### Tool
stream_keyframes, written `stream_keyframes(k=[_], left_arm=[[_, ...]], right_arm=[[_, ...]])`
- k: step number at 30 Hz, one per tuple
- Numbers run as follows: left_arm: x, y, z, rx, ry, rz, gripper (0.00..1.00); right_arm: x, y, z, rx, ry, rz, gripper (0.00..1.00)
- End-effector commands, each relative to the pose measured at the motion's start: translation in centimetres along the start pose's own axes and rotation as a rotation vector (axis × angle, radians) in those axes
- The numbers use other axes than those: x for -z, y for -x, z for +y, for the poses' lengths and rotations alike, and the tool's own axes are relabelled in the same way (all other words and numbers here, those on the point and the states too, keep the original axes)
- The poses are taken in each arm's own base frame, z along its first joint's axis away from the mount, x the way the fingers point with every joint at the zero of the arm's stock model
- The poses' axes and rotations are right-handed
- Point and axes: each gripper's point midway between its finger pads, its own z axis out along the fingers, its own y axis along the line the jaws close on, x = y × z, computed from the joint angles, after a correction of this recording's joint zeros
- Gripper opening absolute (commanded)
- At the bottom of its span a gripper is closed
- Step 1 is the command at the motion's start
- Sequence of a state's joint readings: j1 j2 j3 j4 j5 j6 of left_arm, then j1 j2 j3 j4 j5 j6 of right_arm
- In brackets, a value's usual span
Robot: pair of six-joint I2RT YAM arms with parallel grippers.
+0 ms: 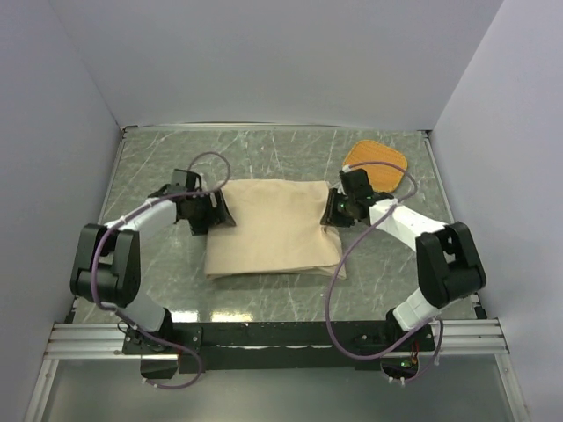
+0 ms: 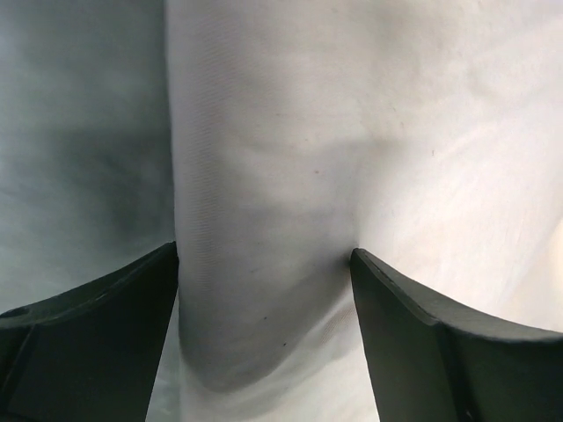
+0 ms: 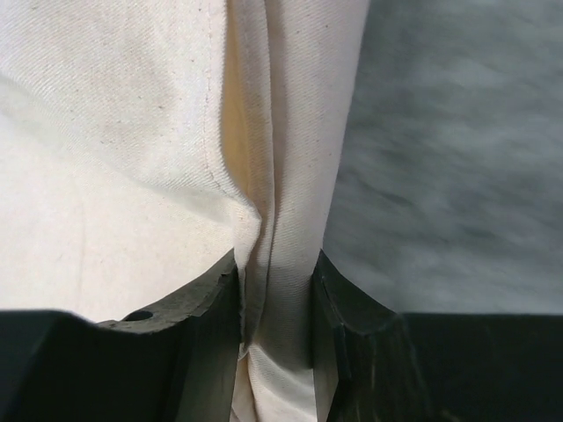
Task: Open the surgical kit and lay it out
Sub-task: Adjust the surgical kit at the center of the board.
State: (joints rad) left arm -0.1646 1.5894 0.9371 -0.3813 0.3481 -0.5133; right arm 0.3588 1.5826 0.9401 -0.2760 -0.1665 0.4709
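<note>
My right gripper should drag the fold back over the bare tabletop beside it next and let go, because there is free tabletop between the bundle and my base.
The beige wrapping cloth lies as a closed, folded bundle in the middle of the table. The mesh tray, tweezers, forceps and packets are hidden. My left gripper is at the bundle's left edge. In the left wrist view it is open, its jaws wide apart astride a rounded fold of cloth that fills the gap between them. My right gripper is at the bundle's right edge. In the right wrist view it is shut on a narrow upright fold of cloth.
An orange woven pad lies at the back right, just behind my right gripper. Grey marbled tabletop surrounds the bundle, with white walls on three sides. Purple cables loop over both arms.
</note>
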Motion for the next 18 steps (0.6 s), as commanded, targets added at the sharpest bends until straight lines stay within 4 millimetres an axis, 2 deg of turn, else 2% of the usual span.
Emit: stream_keyframes(k=[1,3,5,10,13,18], left_arm=[[1.7,-4.5,-5.1,-0.013,-0.124,0.077,0.82],[1.8,-6.8,-5.6,-0.045,-0.123,0.12,0.83],[1.9,-8.1,-6.1,-0.059,-0.134,0.144,0.83],[2.3,-11.5,-7.3,-0.12,-0.131,0.222,0.84],[2.7,-12.7,-6.9,-0.14,-0.105,0.227,0.85],[3.2,-13.7,-5.3,-0.139,-0.052,0.222,0.85]], right_arm=[[2.7,-3.5,-4.0,0.148,-0.142,0.099,0.24],[3.7,-4.1,-5.0,0.15,-0.176,0.097,0.25],[4.2,-4.5,-6.1,0.128,-0.216,0.086,0.25],[5.0,-5.3,-6.4,0.065,-0.189,0.107,0.25],[5.6,-6.1,-6.5,0.053,-0.195,0.138,0.28],[6.4,-9.1,-6.6,-0.015,-0.179,0.212,0.32]])
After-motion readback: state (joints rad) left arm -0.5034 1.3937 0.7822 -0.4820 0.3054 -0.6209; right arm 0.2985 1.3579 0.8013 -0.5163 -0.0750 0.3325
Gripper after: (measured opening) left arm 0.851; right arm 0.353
